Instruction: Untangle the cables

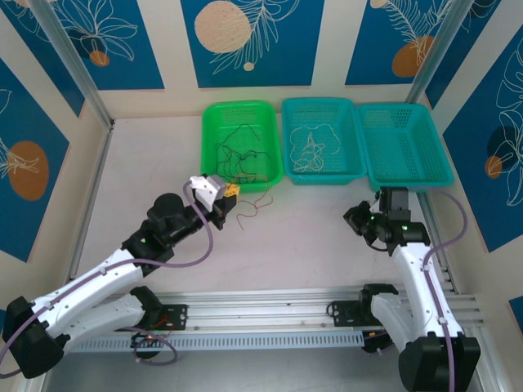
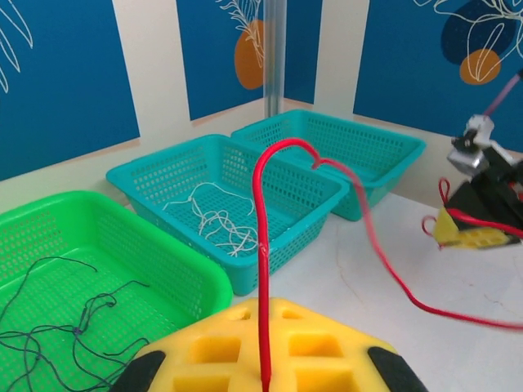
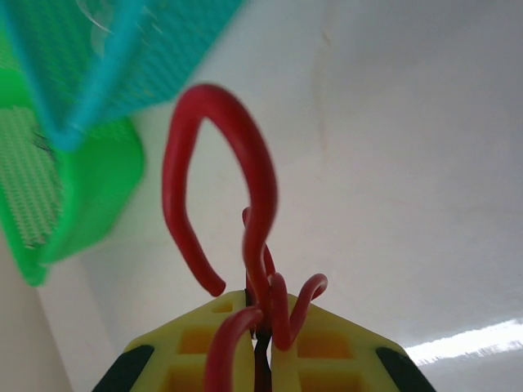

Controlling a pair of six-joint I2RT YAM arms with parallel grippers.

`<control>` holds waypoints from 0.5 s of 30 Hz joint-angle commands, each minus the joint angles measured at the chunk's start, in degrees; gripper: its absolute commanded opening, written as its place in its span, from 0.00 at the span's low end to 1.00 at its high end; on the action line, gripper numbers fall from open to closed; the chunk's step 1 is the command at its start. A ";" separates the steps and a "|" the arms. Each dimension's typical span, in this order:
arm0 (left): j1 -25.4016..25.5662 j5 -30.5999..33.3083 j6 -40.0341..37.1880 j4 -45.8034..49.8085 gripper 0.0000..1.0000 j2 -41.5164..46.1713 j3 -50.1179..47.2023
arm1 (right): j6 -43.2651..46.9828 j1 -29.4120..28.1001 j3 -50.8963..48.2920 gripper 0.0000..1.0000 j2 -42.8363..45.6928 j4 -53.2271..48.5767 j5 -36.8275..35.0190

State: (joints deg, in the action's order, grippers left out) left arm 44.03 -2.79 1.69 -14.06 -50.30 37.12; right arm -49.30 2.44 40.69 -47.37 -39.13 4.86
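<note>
Next, my right gripper carries the red cable heap outward over the open middle of the empty teal basket (image 1: 404, 145), since it lies outward, and releases there.
My left gripper (image 1: 230, 193) (image 2: 265, 327) is shut on a thin red cable (image 2: 260, 212), just in front of the green basket (image 1: 242, 105). The cable rises from the yellow pads, loops over and trails right across the table (image 1: 249, 211). My right gripper (image 1: 354, 219) (image 3: 265, 314) is shut on a bunch of red cable loops (image 3: 253, 163) near the right teal basket; the left wrist view shows it too (image 2: 467, 233). Dark cables (image 1: 241, 155) (image 2: 73, 327) lie in the green basket. Whitish cables (image 1: 313, 147) (image 2: 216, 220) lie in the middle teal basket (image 1: 319, 101).
A second teal basket (image 1: 404, 106) stands at the far right of the row. Metal posts (image 1: 78, 65) flank the table at the back corners. An aluminium rail (image 1: 270, 306) runs along the near edge between the arm bases.
</note>
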 commanded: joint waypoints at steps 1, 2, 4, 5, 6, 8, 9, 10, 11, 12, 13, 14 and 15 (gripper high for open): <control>-0.43 -2.20 2.30 -1.14 0.00 0.51 0.11 | -4.09 2.52 7.18 0.03 -1.53 5.42 -3.57; -0.43 -2.37 2.37 -0.91 0.00 0.60 0.10 | -4.38 3.89 9.65 0.03 -3.74 6.78 -4.72; -0.44 -3.09 2.61 -0.35 0.00 0.90 -0.03 | -4.15 6.41 14.34 0.03 -9.20 8.99 -6.34; -0.44 -3.74 2.42 0.55 0.00 1.13 0.26 | -3.69 7.55 16.79 0.03 -12.47 10.37 -7.44; -0.44 -4.42 2.03 2.02 0.00 1.43 0.74 | -3.15 8.41 19.18 0.03 -15.91 11.34 -9.07; -0.44 -5.32 1.11 4.69 0.00 2.07 1.51 | -2.49 10.23 23.90 0.04 -23.20 12.44 -11.76; -0.44 -5.39 0.71 5.45 0.00 2.54 1.63 | -2.15 11.09 26.67 0.06 -26.89 12.47 -13.08; -0.44 -5.32 0.53 5.75 0.00 2.95 1.59 | -2.12 11.63 29.14 0.08 -30.43 12.13 -13.97; -0.43 -5.30 0.42 5.80 0.00 3.35 1.55 | -1.59 12.52 31.97 0.12 -34.14 12.05 -14.27; -0.44 -5.51 0.50 5.74 0.00 3.62 1.59 | -0.48 13.29 34.77 0.22 -38.12 11.97 -14.00; -0.41 -5.86 0.59 5.63 0.00 3.63 1.55 | 0.56 13.89 37.47 0.39 -41.45 11.46 -13.33; -0.39 -6.24 0.72 5.41 0.00 3.52 1.55 | 1.73 14.68 41.01 0.68 -45.30 9.57 -11.94; -0.44 -6.73 1.02 5.01 0.00 3.34 1.55 | 2.15 15.65 45.35 0.99 -48.71 5.46 -10.47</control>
State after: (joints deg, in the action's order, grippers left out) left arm 44.03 -7.11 2.90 -9.02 -47.48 37.15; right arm -49.91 16.21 78.96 -89.95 -28.47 -5.93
